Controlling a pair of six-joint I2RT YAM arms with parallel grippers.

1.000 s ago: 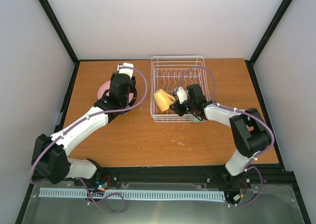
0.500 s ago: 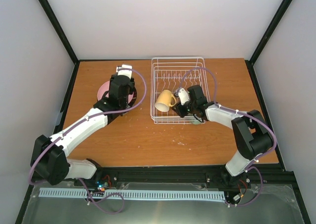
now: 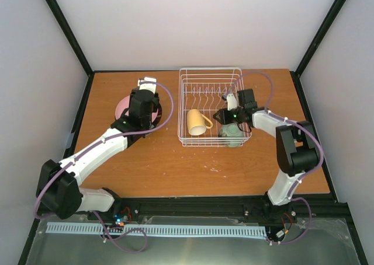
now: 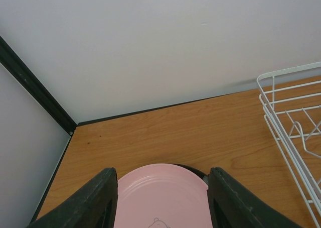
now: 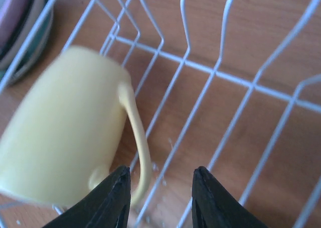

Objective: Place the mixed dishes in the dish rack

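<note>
The right gripper moves down toward the mug and onto its handle (image 3: 209, 122) (image 5: 140, 140) next, since the handle sits below the gripper's fingers and to their left in the top view.
The pale yellow mug (image 3: 197, 122) lies on its side in the left part of the white wire dish rack (image 3: 209, 71). In the right wrist view the mug (image 5: 65, 137) is blurred, with its handle just beside the left finger. My right gripper (image 3: 224, 115) (image 5: 160, 190) is open and empty over the rack floor, to the right of the mug. The mint green bowl (image 3: 232, 134) sits at the rack's near right corner. My left gripper (image 3: 144, 98) (image 4: 161, 198) is open and straddles the pink plate (image 4: 160, 198) (image 3: 123, 108). A dark rim (image 4: 198, 170) shows under that plate.
The rack's left wall (image 4: 291, 117) stands to the right of the left gripper. The plate stack (image 5: 20, 27) shows through the wires outside the rack, with a teal edge under the pink. Upright prongs (image 3: 204, 91) line the rack's back half. The back wall is close behind.
My right gripper has let go of the mug and drawn back to the right and rearward. The mug now lies in the rack and the bowl is uncovered. The left arm has barely moved.
</note>
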